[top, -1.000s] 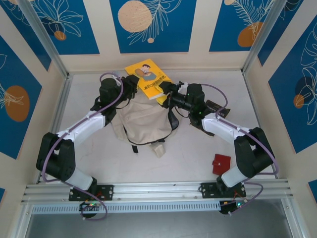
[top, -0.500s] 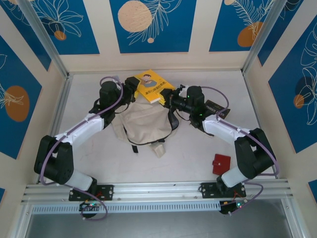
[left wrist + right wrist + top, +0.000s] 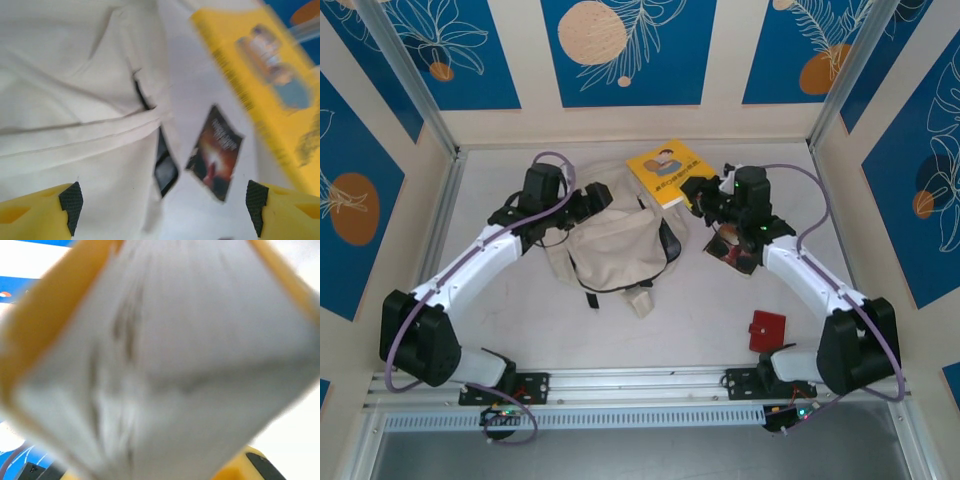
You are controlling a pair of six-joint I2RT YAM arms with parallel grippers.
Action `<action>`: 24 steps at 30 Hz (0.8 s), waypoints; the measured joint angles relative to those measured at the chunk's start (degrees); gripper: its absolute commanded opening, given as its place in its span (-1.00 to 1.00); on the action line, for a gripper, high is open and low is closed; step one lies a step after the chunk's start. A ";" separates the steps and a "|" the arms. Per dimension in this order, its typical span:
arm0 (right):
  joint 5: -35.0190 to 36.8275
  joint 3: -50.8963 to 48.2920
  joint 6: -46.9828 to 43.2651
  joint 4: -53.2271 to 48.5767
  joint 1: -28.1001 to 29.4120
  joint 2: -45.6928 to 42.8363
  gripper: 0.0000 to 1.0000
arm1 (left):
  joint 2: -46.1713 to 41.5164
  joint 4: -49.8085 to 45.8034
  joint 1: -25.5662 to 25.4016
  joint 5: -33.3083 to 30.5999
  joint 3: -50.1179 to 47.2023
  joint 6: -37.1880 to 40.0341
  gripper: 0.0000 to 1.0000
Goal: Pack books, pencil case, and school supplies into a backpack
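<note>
The left gripper comes back and down onto the backpack's fabric flap (image 3: 638,281) next, below it and nearer my base, because the flap covers the opening.
The cream-white backpack (image 3: 610,240) lies flat mid-table, and its fabric (image 3: 75,100) fills the left of the left wrist view. My left gripper (image 3: 592,199) hovers open over the bag's top edge, nothing between its yellow fingers (image 3: 70,201). A yellow book (image 3: 666,170) with a grey-blue picture is held off the table behind the bag, my right gripper (image 3: 693,191) shut on its near corner. Its page edge (image 3: 165,355) is blurred in the right wrist view. A black book (image 3: 734,251) lies flat under the right arm, and the same black book (image 3: 216,152) shows beside the yellow book (image 3: 265,75).
A small red object (image 3: 767,330) rests at the front right near the right arm's base. A dark strap (image 3: 165,170) pokes out at the backpack's edge. Walls close the table at the back and both sides.
The left gripper opened and let go of the yellow book. The right gripper shut on it and carried it right, away from the bag's top; the right arm swung outward.
</note>
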 measured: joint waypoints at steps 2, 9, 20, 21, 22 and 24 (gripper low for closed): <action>0.94 -0.09 -2.43 -2.56 -0.94 -2.78 -0.78 | 0.02 -4.28 -2.64 -1.92 0.52 3.63 0.65; 2.62 -0.11 -7.43 -8.52 -3.98 -7.96 -0.78 | 3.82 -13.68 -12.55 -6.88 4.68 12.90 0.57; 4.61 -1.03 -9.49 -14.19 -5.11 -10.27 -0.79 | 18.21 -21.03 -20.35 -13.60 12.76 17.73 0.53; 4.70 -1.11 -9.51 -14.34 -5.16 -10.38 -0.79 | 19.43 -21.59 -20.50 -14.23 13.44 17.92 0.51; 4.74 -1.11 -9.51 -14.58 -5.18 -10.45 -0.79 | 20.61 -22.25 -20.63 -14.99 14.16 18.18 0.50; 4.87 -1.14 -9.51 -15.02 -5.22 -10.51 -0.79 | 22.56 -23.19 -20.68 -16.46 15.26 18.73 0.49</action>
